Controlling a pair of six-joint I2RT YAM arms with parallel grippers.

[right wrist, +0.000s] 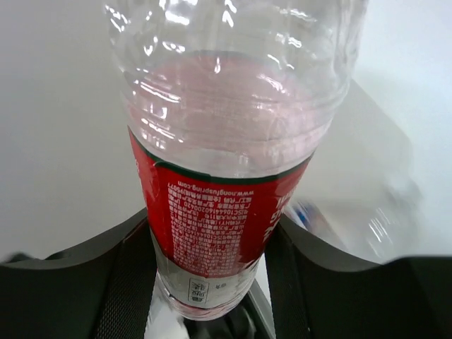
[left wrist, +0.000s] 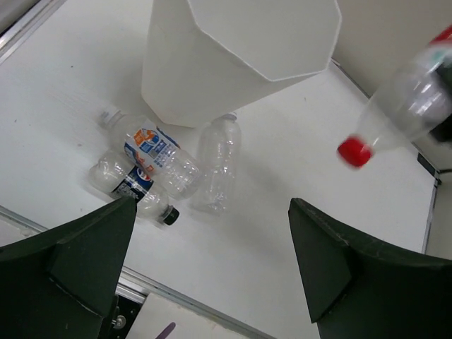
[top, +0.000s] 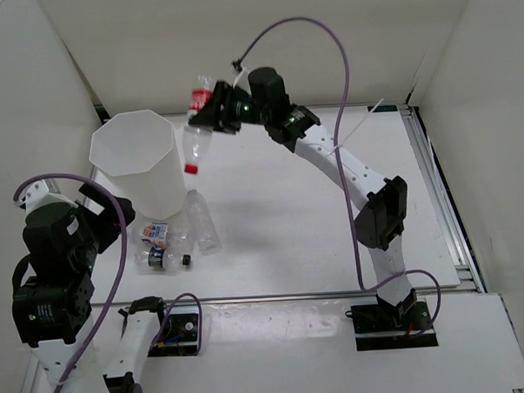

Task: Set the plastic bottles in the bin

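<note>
The bin's opening lies to my right gripper's left in the top view. The right gripper moves up and that way over the bin's rim next, goes down and releases the bottle.
My right gripper is shut on a clear bottle with a red label. It holds the bottle in the air just right of the bin's rim, red cap pointing down. The bin is a tall white octagonal container standing at the left. At its near foot three bottles lie together: an unlabelled clear one, one with an orange and blue label, and a dark-labelled one with a black cap. My left gripper hovers open above them.
Metal rails edge the white table on the right and front. White walls close in the back and both sides. The right arm arches over the table's middle.
</note>
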